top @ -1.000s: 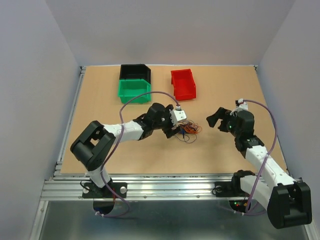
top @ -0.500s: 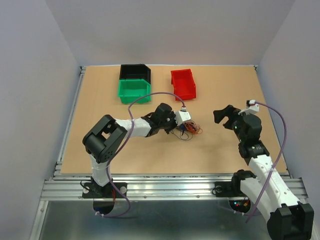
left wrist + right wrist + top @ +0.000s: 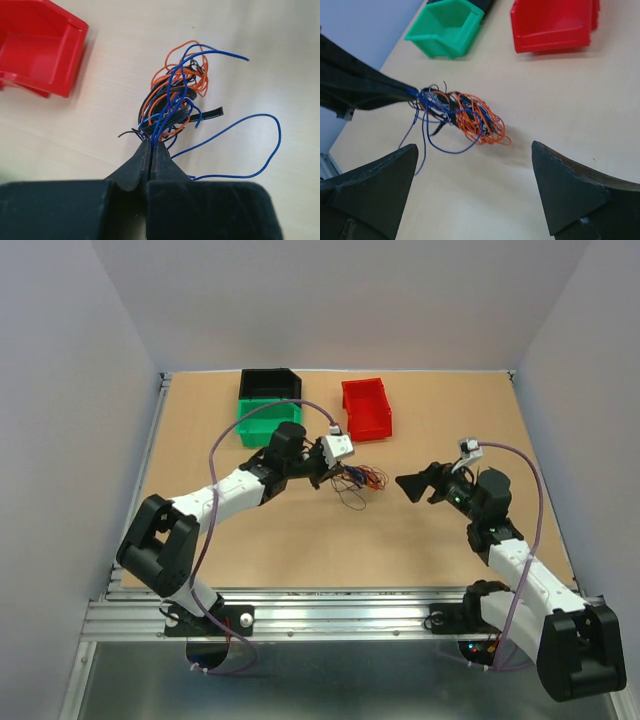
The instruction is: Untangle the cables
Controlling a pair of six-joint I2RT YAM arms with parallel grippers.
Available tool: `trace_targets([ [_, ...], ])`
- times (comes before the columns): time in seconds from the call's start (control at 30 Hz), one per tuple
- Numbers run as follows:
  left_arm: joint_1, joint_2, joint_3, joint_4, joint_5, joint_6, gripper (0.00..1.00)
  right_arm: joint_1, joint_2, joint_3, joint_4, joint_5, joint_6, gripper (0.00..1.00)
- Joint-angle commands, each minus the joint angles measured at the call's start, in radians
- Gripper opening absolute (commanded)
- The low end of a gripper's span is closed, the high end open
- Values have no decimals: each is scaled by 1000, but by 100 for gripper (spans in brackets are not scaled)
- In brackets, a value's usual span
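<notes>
The clump's blue wires run into the orange tangle, so my left gripper will next pull to the left in the top view, toward the green bin, before it lets go.
The cables (image 3: 358,480) form one tangled clump of thin orange, black and blue wires near the table's middle. My left gripper (image 3: 336,477) is shut on the clump's left end, and its fingertips (image 3: 150,145) pinch blue and black strands of the cables (image 3: 172,100). The clump looks raised slightly, with a shadow on the table under it and blue loops trailing down. My right gripper (image 3: 412,485) is open to the right of the clump and points at it. Its jaws (image 3: 474,146) stand wide apart just short of the cables (image 3: 470,116), touching nothing.
A red bin (image 3: 367,408) stands behind the clump. A green bin (image 3: 268,423) and a black bin (image 3: 268,385) behind it stand at the back left. The red bin (image 3: 40,47) also shows in the left wrist view, and the green bin (image 3: 447,27) in the right wrist view.
My left gripper has shut on the clump and drawn it back and to the left. My right gripper has swung left toward the clump, still open.
</notes>
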Motion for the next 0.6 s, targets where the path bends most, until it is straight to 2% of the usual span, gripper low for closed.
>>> trace_targets([
  [0.0,50,-115,-28,-15,137,-17,0,72,45,-26,285,-18,-22,100],
  [0.07,57,-146,-42,-15,136,-15,0,118,83,-11,329,92,-8,100],
  [0.17,82,-225,-59,-9,151,-34,0,228,224,3,548,322,12,100],
  [0.23,105,-259,-69,2,166,-46,0,291,319,50,576,384,-22,100],
  [0.27,108,-285,-82,5,172,-46,0,308,431,117,575,370,-36,100],
  [0.3,110,-297,-88,6,171,-45,0,326,476,154,575,352,-46,100],
  [0.33,111,-311,-96,8,169,-43,0,336,563,206,578,288,-51,100],
  [0.43,114,-321,-97,0,169,-46,0,371,643,259,630,187,-73,97],
  [0.57,136,-313,-79,-12,146,-69,0,408,674,258,704,163,-114,96],
])
